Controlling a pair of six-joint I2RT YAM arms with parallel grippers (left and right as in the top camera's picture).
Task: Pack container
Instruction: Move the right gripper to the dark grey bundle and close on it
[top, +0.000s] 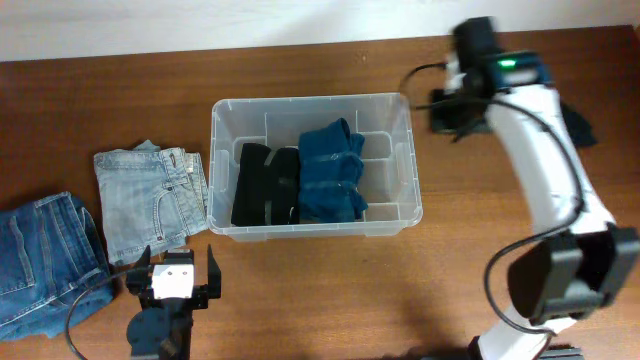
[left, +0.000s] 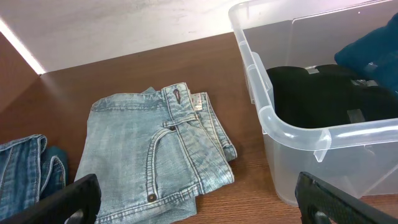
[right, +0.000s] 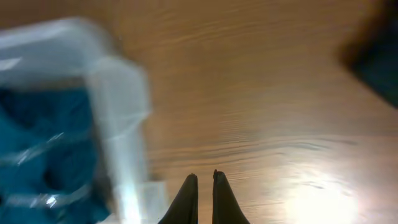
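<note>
My closed right gripper swings away from the container's side toward the dark cloth item next, since the teal garment (top: 330, 172) is already inside.
The clear plastic container (top: 310, 100) stands mid-table and holds a folded black garment (top: 262, 185) and a folded teal-blue garment (top: 330, 172). My left gripper (top: 180, 255) is wide open and empty, low near the front edge, facing the folded light-blue jeans (left: 155, 149) and the container's near corner (left: 280, 124). In the left wrist view the lower part of the jeans and the container's near corner show between its fingers (left: 199, 208). My right gripper (top: 445, 112) hovers just right of the container's far right corner. Its fingers (right: 202, 177) are shut and empty over bare wood, with the blurred container wall (right: 118, 124) to their left.
Darker blue jeans (top: 45, 260) lie at the left edge and also show in the left wrist view (left: 25, 168). A dark cloth item (top: 580, 125) lies at the far right, partly behind my right arm, and shows blurred in the right wrist view (right: 376, 62).
</note>
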